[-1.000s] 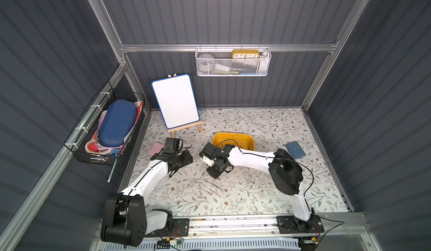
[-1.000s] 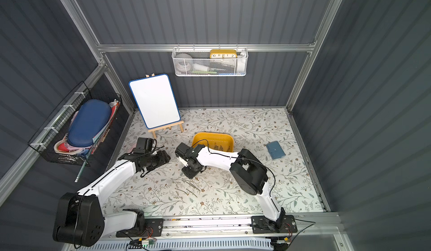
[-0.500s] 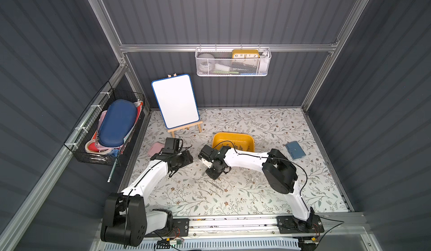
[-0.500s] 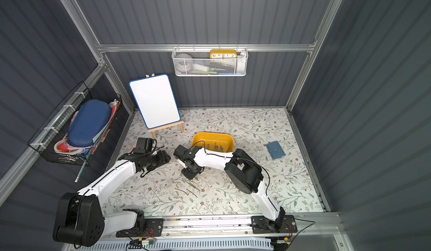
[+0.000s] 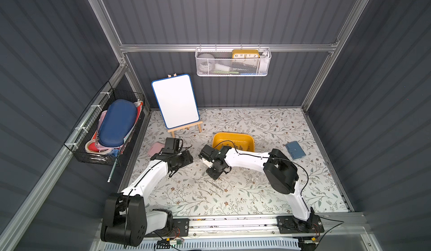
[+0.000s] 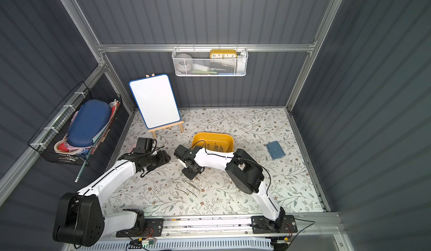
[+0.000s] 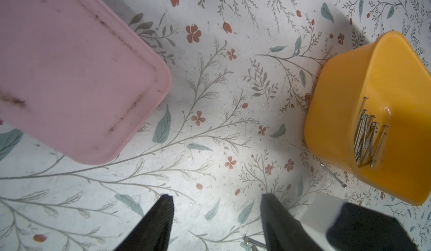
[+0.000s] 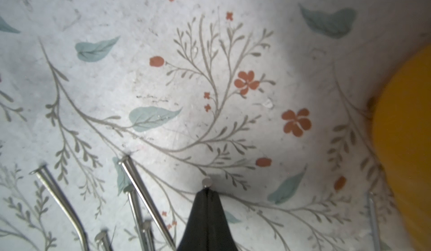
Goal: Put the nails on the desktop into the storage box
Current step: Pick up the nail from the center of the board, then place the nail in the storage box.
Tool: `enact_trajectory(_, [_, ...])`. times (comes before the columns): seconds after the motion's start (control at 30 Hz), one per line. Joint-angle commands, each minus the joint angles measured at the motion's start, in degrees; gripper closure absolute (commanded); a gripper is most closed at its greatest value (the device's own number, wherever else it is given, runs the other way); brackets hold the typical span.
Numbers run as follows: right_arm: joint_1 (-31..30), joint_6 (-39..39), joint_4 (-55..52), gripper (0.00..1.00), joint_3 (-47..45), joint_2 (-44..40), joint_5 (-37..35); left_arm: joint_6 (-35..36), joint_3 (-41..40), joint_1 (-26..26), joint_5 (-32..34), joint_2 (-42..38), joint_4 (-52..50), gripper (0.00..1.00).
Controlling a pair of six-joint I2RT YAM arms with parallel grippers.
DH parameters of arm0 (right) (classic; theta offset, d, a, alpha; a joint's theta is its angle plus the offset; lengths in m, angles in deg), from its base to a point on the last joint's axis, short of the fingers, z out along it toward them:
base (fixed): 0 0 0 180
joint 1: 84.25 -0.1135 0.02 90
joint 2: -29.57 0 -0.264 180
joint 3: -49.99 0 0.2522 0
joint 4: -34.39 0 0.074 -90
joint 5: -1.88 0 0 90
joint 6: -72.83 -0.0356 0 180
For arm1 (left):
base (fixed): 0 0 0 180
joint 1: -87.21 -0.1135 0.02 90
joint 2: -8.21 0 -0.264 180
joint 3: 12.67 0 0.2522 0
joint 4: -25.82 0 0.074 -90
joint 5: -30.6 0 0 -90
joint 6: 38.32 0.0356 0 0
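Note:
Other nails already lie in the yellow storage box, so next I will move my right gripper up and outward over its open inside and release the nail there.
My right gripper (image 8: 207, 192) is shut on a nail, whose small round head (image 8: 207, 182) sticks out past the closed tips. In both top views that gripper (image 5: 215, 177) points down at the desktop (image 5: 256, 191), just in front of the storage box (image 5: 233, 136). Several loose nails (image 8: 142, 191) lie beside it and show in a top view (image 6: 192, 188). The yellow storage box (image 7: 338, 102) holds a bundle of nails (image 7: 368, 140). My left gripper (image 7: 217, 198) hangs open over bare desktop, left of the box.
A flat pink case (image 7: 70, 70) lies beside the left gripper. One nail (image 7: 333, 174) rests against the box's foot. A whiteboard on an easel (image 5: 176, 104) stands at the back left, a blue wallet (image 5: 295, 150) lies right. Baskets (image 5: 233, 62) hang on the walls.
The right gripper's jaws have closed on a nail at the desktop, and its wrist has shifted slightly left. The left arm has stayed still.

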Motion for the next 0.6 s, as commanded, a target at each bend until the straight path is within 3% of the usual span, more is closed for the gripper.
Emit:
enact_trajectory(0.0, [4.0,-4.0,-0.3,1.0,1.5,-9.3,4.4,1.3,-0.5,-0.2,-0.3,-0.3,-0.3,0.36])
enact_trajectory(0.17, [14.2,-11.5,-0.7,1.0,2.1,-15.1,8.8,1.4,-0.6,-0.2,-0.7,-0.3,-0.2,0.36])
enact_trajectory(0.3, [23.1,-16.7,-0.9,1.0,-0.1,-14.1,10.6,1.5,-0.6,-0.2,-0.9,-0.8,-0.1,0.36])
enact_trajectory(0.57, [28.6,-22.1,7.9,1.0,-7.9,-8.9,11.3,1.5,-0.7,-0.2,-0.8,-0.7,-0.1,0.36])
